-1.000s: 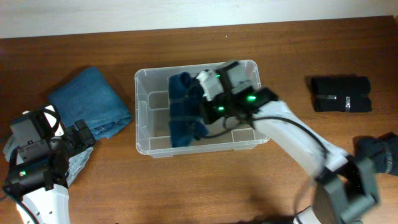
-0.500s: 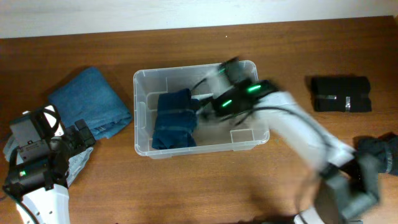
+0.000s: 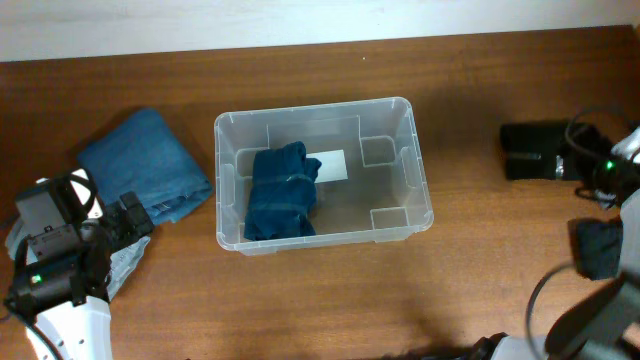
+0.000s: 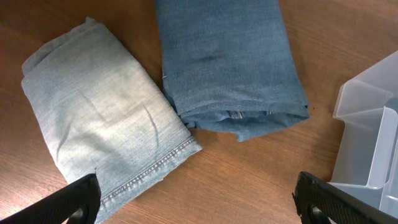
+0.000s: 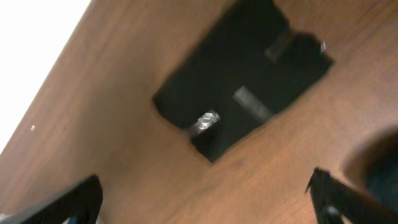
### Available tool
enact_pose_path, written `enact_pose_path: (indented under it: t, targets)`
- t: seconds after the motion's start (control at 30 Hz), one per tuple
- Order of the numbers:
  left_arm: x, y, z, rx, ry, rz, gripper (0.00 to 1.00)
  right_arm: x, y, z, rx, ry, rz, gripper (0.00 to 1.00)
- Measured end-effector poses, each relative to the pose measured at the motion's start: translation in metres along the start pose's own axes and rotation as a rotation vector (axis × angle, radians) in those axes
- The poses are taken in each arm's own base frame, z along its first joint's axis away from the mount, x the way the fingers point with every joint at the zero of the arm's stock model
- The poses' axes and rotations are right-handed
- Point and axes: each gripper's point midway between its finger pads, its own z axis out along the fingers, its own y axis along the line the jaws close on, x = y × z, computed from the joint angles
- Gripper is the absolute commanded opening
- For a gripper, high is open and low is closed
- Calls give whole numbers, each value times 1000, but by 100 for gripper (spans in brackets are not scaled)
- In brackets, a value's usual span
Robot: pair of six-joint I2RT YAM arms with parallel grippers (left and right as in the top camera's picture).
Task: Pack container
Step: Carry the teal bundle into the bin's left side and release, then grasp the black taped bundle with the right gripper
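Observation:
My right gripper lowers its open fingers next onto the folded black garment's edge by the dark grey-blue garment to pinch it, since the folded black garment lies below.
The clear container stands mid-table with a folded dark blue pair of jeans lying in its left half beside the white label. My right gripper is at the far right, open and empty, hovering by a folded black garment. The right wrist view has that black garment ahead of the open gripper. My left gripper is open and empty over bare wood, just short of folded light denim and folded mid-blue denim. The container's corner shows at right.
A dark grey-blue folded garment lies near the right edge, under my right arm. The mid-blue denim sits left of the container, and light denim lies partly under my left arm. A white wall runs along the table's far edge.
My right gripper opened and let go of the dark blue jeans in the container. It then swung out to the right, over the black garment. The left arm has not moved.

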Motion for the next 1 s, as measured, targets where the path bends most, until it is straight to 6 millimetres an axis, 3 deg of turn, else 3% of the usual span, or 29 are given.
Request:
enact_pose_path:
  t: [0.07, 0.23, 0.33, 0.4, 0.47, 0.53, 0.57, 0.8, 0.9, 1.0]
  targets:
    - [0, 0, 0, 0, 0, 0, 99, 12, -22, 32, -24, 54, 39, 99]
    - [0, 0, 0, 0, -1, 0, 100, 24, -39, 88, -85, 104, 49, 100]
    - [0, 0, 0, 0, -2, 0, 99, 22, -43, 112, -114, 88, 53, 87]
    - [-1, 0, 0, 0, -4, 0, 99, 12, -40, 121, -149, 53, 44, 69]
    - [-2, 0, 0, 1, -8, 0, 99, 10, -39, 128, -162, 43, 34, 28]
    - [-2, 0, 0, 1, -9, 0, 99, 13, -38, 134, -168, 49, 34, 6]
    - [-2, 0, 0, 1, -9, 0, 99, 15, -36, 136, -171, 53, 32, 4]
    - [-4, 0, 0, 1, -16, -1, 99, 18, -16, 131, -244, 72, 25, 4]
    - [-4, 0, 0, 1, -16, 0, 99, 17, 3, 110, -281, 78, 7, 4]
    - [-4, 0, 0, 1, -16, -1, 99, 23, 44, 59, -314, 95, -86, 4]
